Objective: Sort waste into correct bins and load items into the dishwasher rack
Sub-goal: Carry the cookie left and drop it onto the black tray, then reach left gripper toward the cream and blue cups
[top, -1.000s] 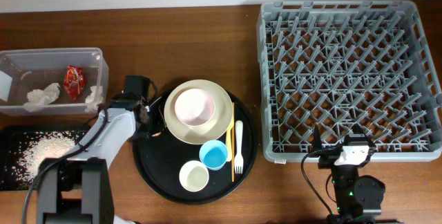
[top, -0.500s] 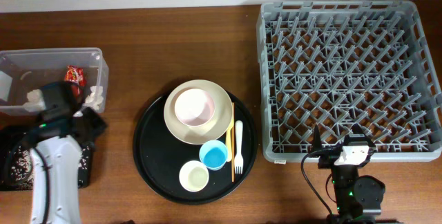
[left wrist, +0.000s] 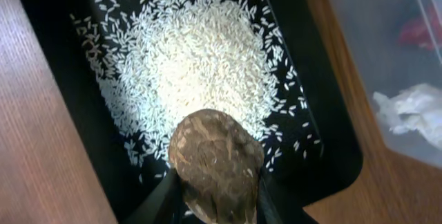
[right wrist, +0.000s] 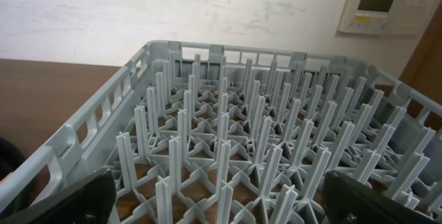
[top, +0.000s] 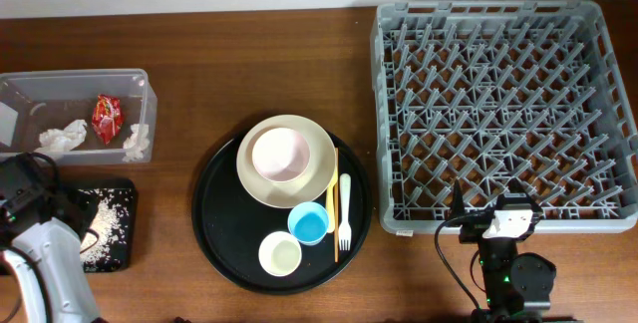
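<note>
The left gripper moves down toward the rice heap's near edge next, then releases the small brown food bit (left wrist: 215, 162).
My left gripper (left wrist: 217, 198) is shut on the small brown food bit (left wrist: 215, 162) and holds it just above the shallow black tray (left wrist: 90, 131), at the near edge of a heap of white rice (left wrist: 197, 58). From overhead, the left arm (top: 35, 223) covers the left part of that tray (top: 120, 248). The clear tub (top: 75, 77) holds tissues (top: 62, 137) and a red wrapper (top: 105, 119). My right gripper (right wrist: 221, 203) is open, low at the near edge of the grey rack (top: 503, 114); nothing is between its fingers.
A round black tray (top: 224, 228) in the middle carries the cream plate (top: 317, 178) with the pink bowl (top: 279, 154) on it, a blue cup (top: 308, 223), a small cream cup (top: 280, 254), a yellow utensil (top: 334, 203) and a white fork (top: 344, 213).
My left arm has swung from the left side of the plate on the round tray to above the black tray at the far left, carrying the brown bit. The right arm has not moved.
</note>
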You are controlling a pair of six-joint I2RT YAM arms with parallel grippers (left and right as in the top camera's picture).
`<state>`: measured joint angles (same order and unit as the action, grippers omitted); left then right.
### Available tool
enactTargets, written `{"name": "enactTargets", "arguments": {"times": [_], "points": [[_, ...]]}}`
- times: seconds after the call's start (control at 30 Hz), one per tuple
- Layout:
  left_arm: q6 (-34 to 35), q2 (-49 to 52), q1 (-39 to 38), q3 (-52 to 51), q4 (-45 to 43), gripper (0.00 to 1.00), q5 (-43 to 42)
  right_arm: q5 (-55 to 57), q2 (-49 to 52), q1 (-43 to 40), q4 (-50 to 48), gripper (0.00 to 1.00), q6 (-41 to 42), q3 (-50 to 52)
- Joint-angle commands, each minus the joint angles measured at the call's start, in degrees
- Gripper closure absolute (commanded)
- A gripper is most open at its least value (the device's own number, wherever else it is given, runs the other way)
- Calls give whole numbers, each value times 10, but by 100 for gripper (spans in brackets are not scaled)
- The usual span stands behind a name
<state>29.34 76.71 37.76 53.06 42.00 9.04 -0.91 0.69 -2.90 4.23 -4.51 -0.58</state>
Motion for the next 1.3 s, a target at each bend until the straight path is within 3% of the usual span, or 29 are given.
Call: {"name": "enactTargets", "arguments": {"times": [0.0,0.03,0.07,0.1,0.33,0.47,0.63,0.77,0.83,0.9,1.13,1.27], "points": [[9,-2,3,-17,-9,77,-6,3,-3,3,3,2,2,3],[9,-2,3,-20,-12,77,-6,3,-3,3,3,2,2,3],[9,-1,3,-25,-15,68,-6,3,-3,3,3,2,3,3],[9,1,3,-27,-15,66,-6,3,-3,3,3,2,2,3],[9,66,3,-35,-46,64,-2,3,-3,3,3,2,3,3],[-7,65,3,-33,-50,1,-28,3,-3,3,3,2,2,3],[-7,24,3,-24,-46,1,-74,3,-3,3,3,2,3,3],[-7,-69,3,-23,-48,1,-300,3,-3,3,3,2,2,3],[-7,-90,1,-23,-23,1,-360,3,-3,3,3,2,2,3],[-10,-94,-17,-23,14,1,-369,3,-3,3,3,2,2,3],[-197,-93,-150,-23,36,1,-366,3,-3,3,3,2,2,3],[-206,-93,-232,-24,24,1,-291,3,-3,3,3,2,2,3]]}}
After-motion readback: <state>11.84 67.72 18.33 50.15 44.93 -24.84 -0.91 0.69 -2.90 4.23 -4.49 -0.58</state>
